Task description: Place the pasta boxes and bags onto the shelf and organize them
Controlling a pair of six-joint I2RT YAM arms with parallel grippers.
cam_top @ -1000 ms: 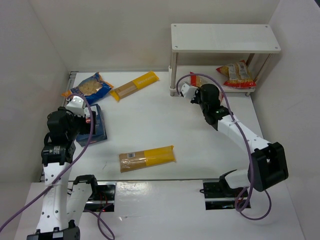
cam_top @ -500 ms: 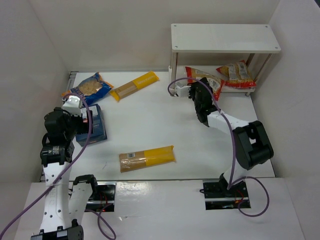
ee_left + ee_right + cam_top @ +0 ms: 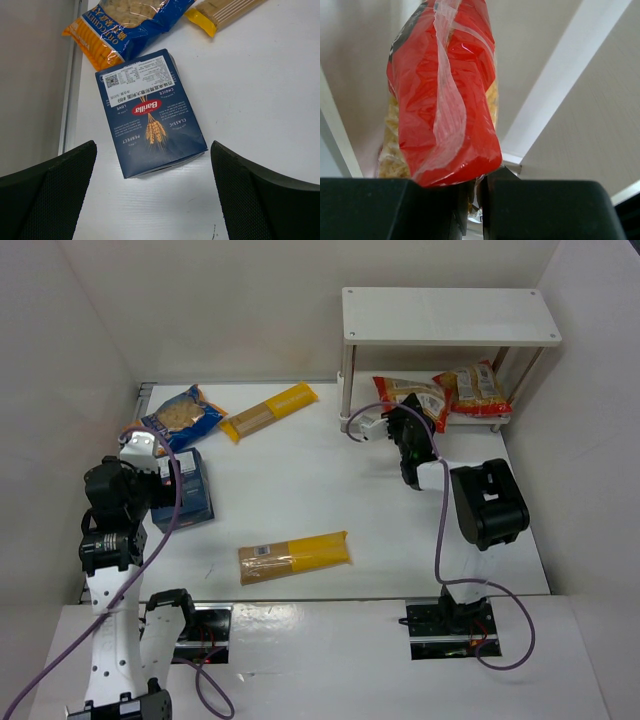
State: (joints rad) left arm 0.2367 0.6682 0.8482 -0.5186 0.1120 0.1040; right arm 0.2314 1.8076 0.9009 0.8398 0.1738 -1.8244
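The robot's right gripper needs to move slightly toward the lower board's loose end (image 3: 363, 392) by the thin leg next and let go of the bag's edge, because the second bag crowds this one.
My right gripper (image 3: 405, 416) is shut on the edge of a red-and-yellow crinkly bag (image 3: 410, 395), held at the lower board of the white shelf (image 3: 450, 315); the wrist view shows the bag (image 3: 442, 95) pinched between the jaws. A second red-and-yellow bag (image 3: 475, 388) lies on the lower board to the right. My left gripper (image 3: 152, 200) is open above the dark blue box (image 3: 147, 110), which lies flat at the table's left (image 3: 190, 488). The blue-and-orange windowed bag (image 3: 175, 415) and one yellow spaghetti pack (image 3: 268, 410) lie behind it. Another spaghetti pack (image 3: 293, 556) lies at the front middle.
White walls enclose the table on the left, back and right. The shelf's thin leg (image 3: 345, 390) stands just left of my right gripper. The table's left edge (image 3: 70, 100) runs close beside the blue box.
My right arm has folded in and moved the red-and-yellow bag backward onto the shelf's lower board. My left gripper has drawn back slightly from the blue box.
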